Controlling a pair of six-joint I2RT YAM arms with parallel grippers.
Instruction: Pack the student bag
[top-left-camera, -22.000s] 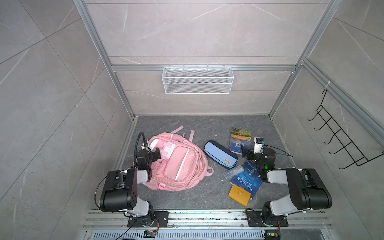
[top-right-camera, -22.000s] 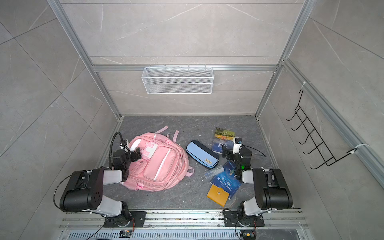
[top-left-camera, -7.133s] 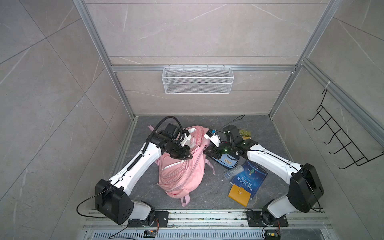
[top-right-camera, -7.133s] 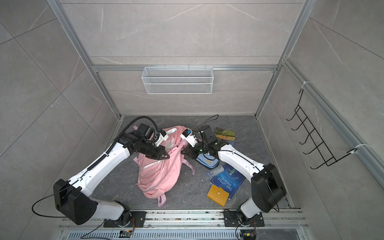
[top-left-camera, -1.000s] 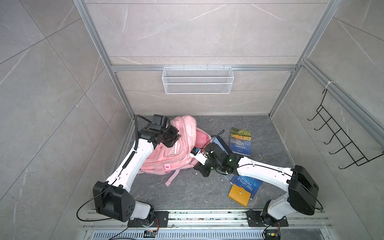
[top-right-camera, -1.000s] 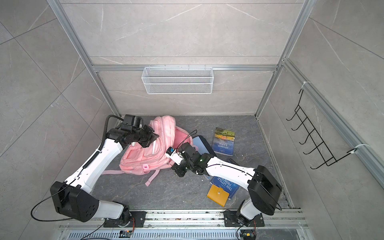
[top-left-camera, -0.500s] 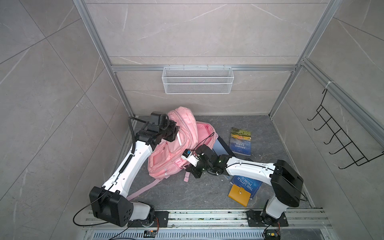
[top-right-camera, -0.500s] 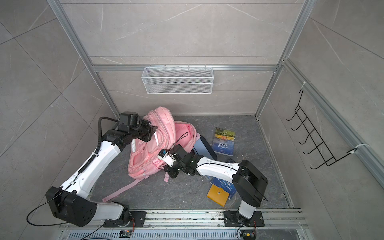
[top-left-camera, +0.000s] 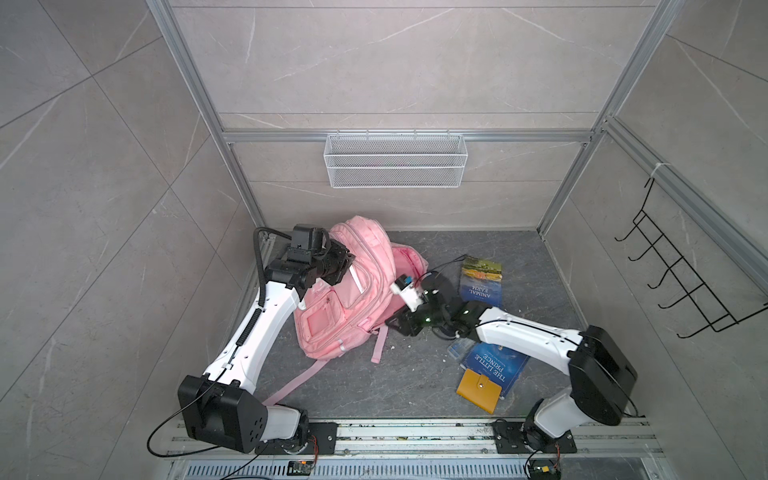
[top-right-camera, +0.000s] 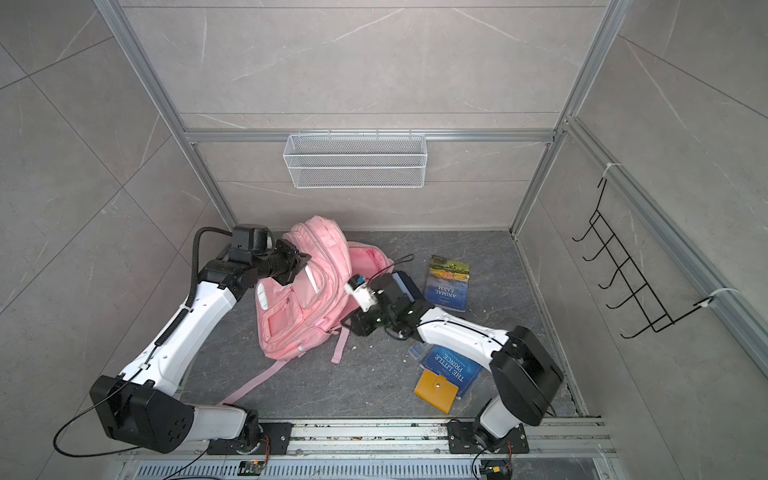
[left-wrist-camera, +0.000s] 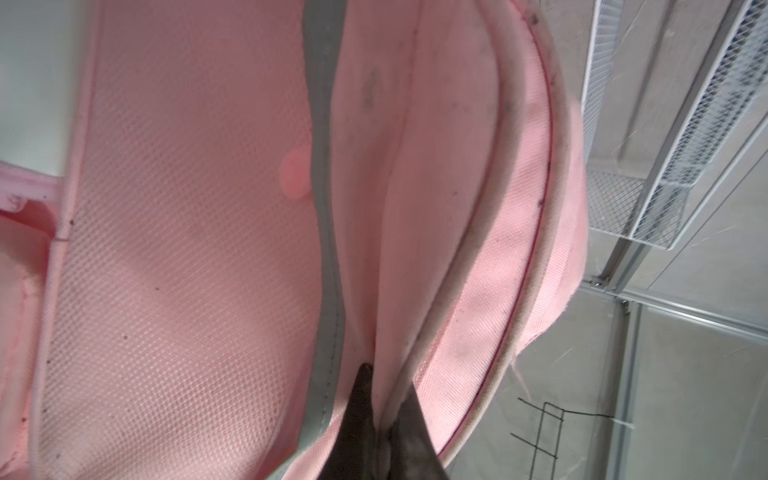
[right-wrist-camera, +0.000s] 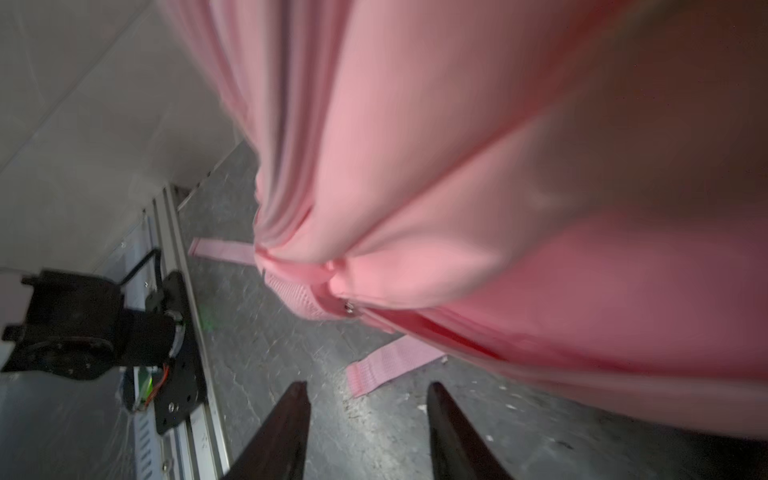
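My left gripper needs to move down next, lay the pink student bag (top-left-camera: 353, 299) onto the floor and release the fold of fabric, because the bag is raised and tilted.
The pink student bag (top-left-camera: 353, 299) stands raised and tilted at the back left of the floor in both top views, with its straps trailing forward. My left gripper (top-left-camera: 348, 261) is shut on a fold of fabric high on its front. In the left wrist view the left gripper (left-wrist-camera: 384, 401) pinches a piped seam of the bag (left-wrist-camera: 187, 249). My right gripper (top-left-camera: 392, 322) is open low beside the bag's right side. In the right wrist view nothing lies between the fingers of the right gripper (right-wrist-camera: 368, 392), and the bag (right-wrist-camera: 457, 166) hangs just beyond them above a loose strap end (right-wrist-camera: 390, 365).
Two books, Animal Farm (top-left-camera: 481, 277) and The Little Prince (top-left-camera: 496, 368), lie on the right, with an orange wallet-like notebook (top-left-camera: 478, 390) on the latter's near corner. A blue pencil case (top-right-camera: 405, 286) is partly hidden behind my right arm. A wire basket (top-left-camera: 395, 160) hangs on the back wall.
My left gripper has lifted the bag from lying to upright. The right gripper has opened and no longer grips anything, and it sits a little farther right of the bag's base.
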